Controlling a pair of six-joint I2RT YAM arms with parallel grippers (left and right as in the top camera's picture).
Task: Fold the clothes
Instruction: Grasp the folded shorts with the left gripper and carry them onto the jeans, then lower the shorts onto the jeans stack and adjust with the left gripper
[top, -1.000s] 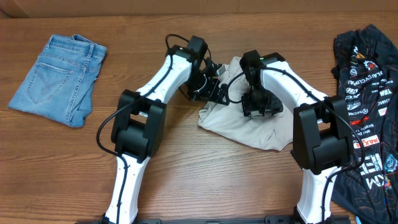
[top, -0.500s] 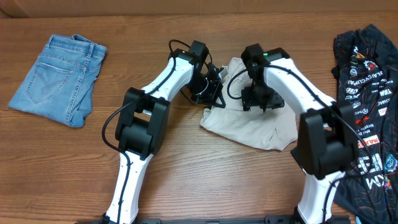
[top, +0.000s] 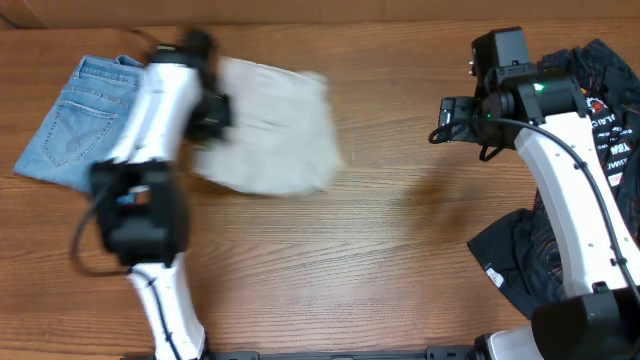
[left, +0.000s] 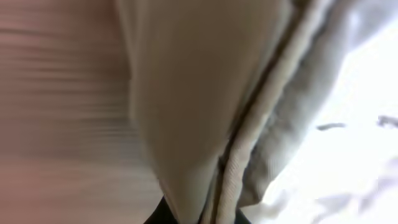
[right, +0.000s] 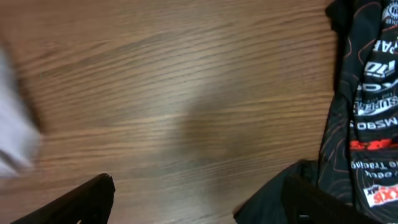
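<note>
The beige shorts (top: 275, 125) go to my left gripper's left in the overhead view next, and it releases them on top of the denim shorts (top: 85, 125), which lie folded there.
The beige shorts (top: 275, 125) hang blurred in motion at the upper left of the overhead view, beside the light-blue denim shorts (top: 85, 125). My left gripper (top: 213, 115) is shut on the beige shorts. Their seamed edge fills the left wrist view (left: 205, 93) and runs down between the jaws of the left gripper (left: 199, 219). My right gripper (top: 450, 118) is open over bare wood, clear of the beige shorts. Its dark fingers (right: 81, 202) stand wide apart, with nothing between them. The black logo-printed jersey (top: 600, 110) lies at the right edge.
The wooden table (top: 380, 250) shows bare grain between the two arms. Part of the black jersey (top: 515, 265) bunches by the right arm's base and shows at the right of the wrist view (right: 367, 93). A pale blur of fabric (right: 12, 137) is at that view's left edge.
My left gripper closed on the beige shorts and swept them from the table's middle to the left, next to the denim shorts. My right gripper opened and rose well above the table.
</note>
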